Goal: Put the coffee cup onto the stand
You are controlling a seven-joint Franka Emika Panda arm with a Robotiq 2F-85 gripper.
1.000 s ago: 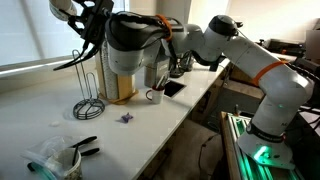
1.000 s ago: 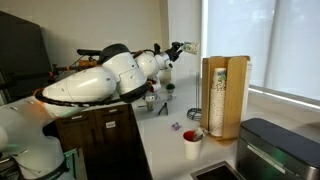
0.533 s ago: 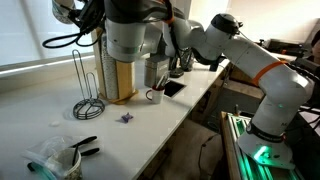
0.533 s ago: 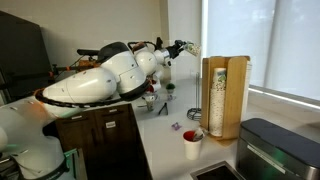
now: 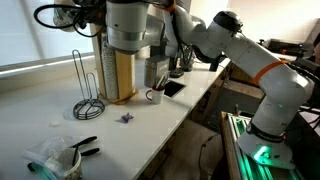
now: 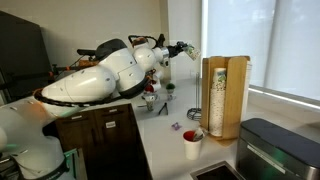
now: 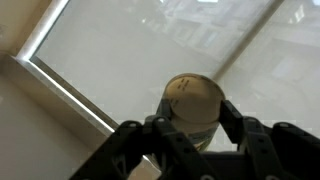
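Note:
The coffee cup is still above and beside the wire stand's top (image 5: 78,54), so I will move my gripper down and toward the wooden box next to bring the cup onto it.
In the wrist view my gripper (image 7: 195,116) is shut on the coffee cup (image 7: 193,97), a small whitish cup seen from its bottom against the window blind. The black wire stand (image 5: 85,88) stands on the white counter to the left of the wooden box. In an exterior view my gripper (image 5: 84,8) is at the top edge of the frame, high above the stand. In an exterior view my gripper (image 6: 181,48) is raised well above the counter; the stand is visible there.
A tall wooden box holder (image 5: 122,75) (image 6: 225,95) stands beside the stand. A white mug (image 5: 155,96), a flat black device (image 5: 173,88) and a small purple object (image 5: 126,117) lie on the counter. A paper cup (image 5: 58,160) sits at the front. The white mug (image 6: 191,143) stands near the box.
The arm has moved the gripper and cup slightly sideways, at the upper edge of the exterior view. The gripper has stayed shut on the cup.

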